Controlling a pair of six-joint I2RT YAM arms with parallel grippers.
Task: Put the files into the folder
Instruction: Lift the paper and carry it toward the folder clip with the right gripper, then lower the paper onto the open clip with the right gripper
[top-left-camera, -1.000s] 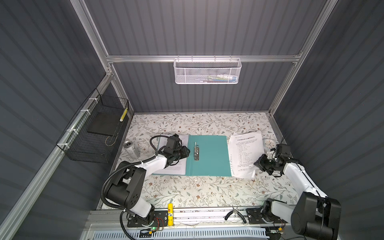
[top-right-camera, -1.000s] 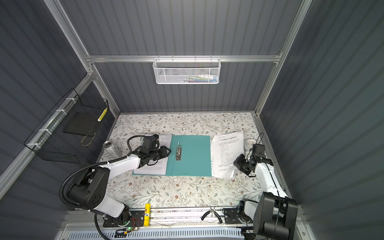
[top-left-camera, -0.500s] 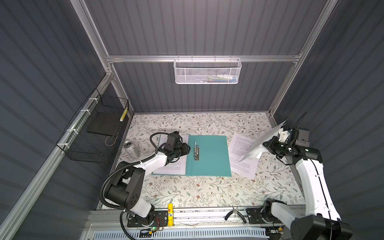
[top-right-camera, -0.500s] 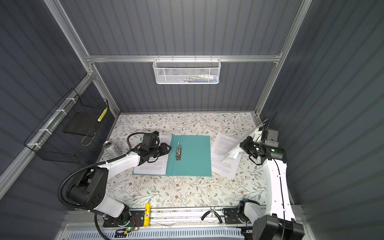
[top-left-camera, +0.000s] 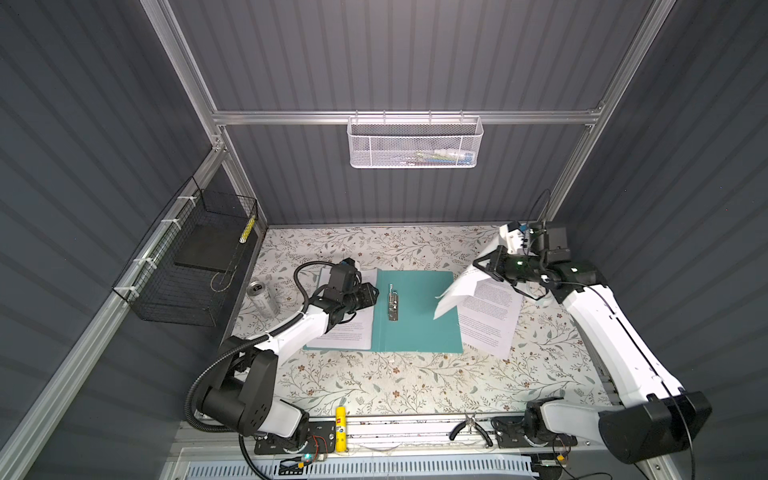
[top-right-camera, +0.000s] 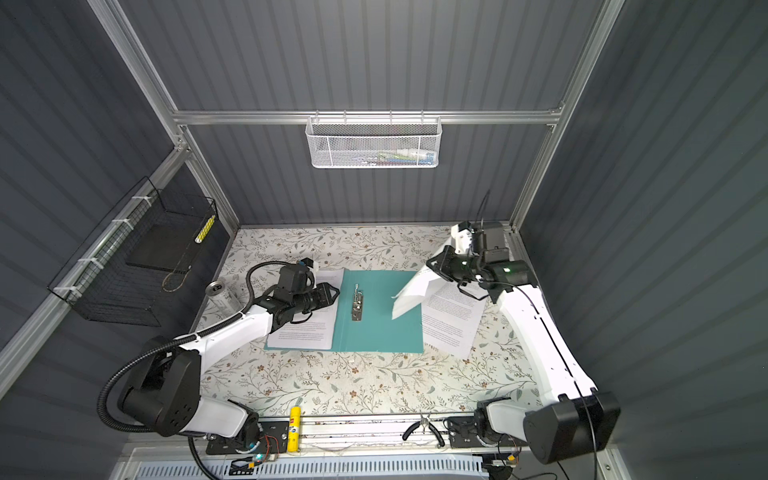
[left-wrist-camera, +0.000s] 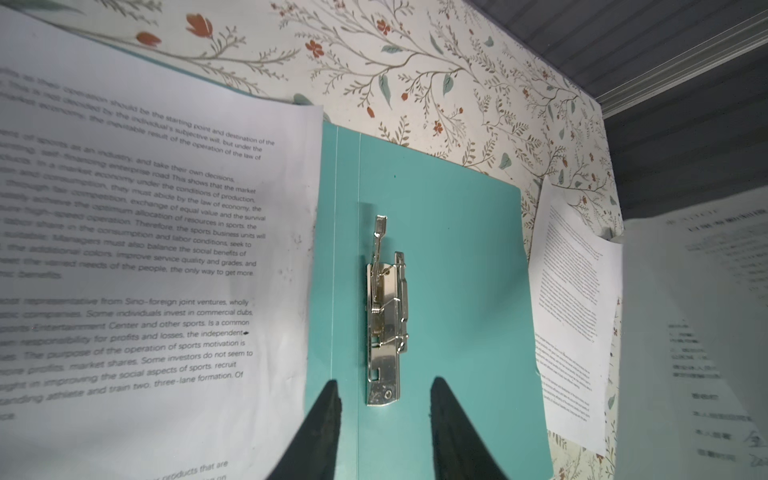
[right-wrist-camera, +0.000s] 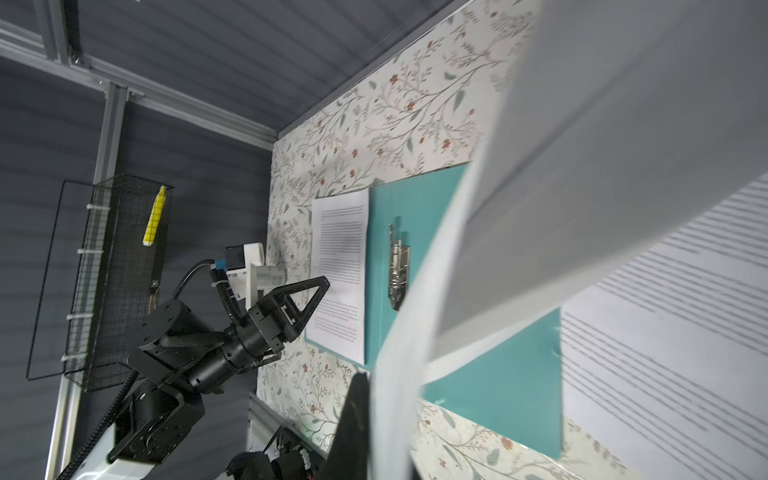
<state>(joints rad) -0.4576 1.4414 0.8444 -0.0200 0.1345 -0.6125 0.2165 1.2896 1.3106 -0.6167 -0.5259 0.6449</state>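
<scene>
The right gripper moves down and back next, lowering the lifted heap of files onto the folder's bare flap (top-left-camera: 424, 320) (right-wrist-camera: 512, 384), empty beside the clip, then releases the heap.
The teal folder (top-left-camera: 419, 328) (top-right-camera: 382, 332) lies open and flat, its silver clip (top-left-camera: 393, 302) (left-wrist-camera: 384, 316) beside the spine. One of the files (top-left-camera: 353, 332) (left-wrist-camera: 145, 249) rests on its left flap. My left gripper (top-left-camera: 376, 293) (left-wrist-camera: 383, 381) hovers open over the spine, fingertips either side of the clip's near end. My right gripper (top-left-camera: 478, 266) (right-wrist-camera: 374, 399) is shut on a lifted bunch of files (top-left-camera: 455, 293) (right-wrist-camera: 582, 166) hanging over the folder's right edge. More files (top-left-camera: 490, 320) lie on the table to the right of the folder.
A silver can (top-left-camera: 262, 298) stands left of the folder. A black wire basket (top-left-camera: 195, 257) hangs on the left wall and a white mesh basket (top-left-camera: 415, 141) on the back rail. A yellow glue stick (top-left-camera: 340, 428) and pliers (top-left-camera: 469, 428) lie at the front rail.
My right gripper has risen from the table with sheets in its grip and swung up and back, then left over the folder's edge. The left gripper has barely moved.
</scene>
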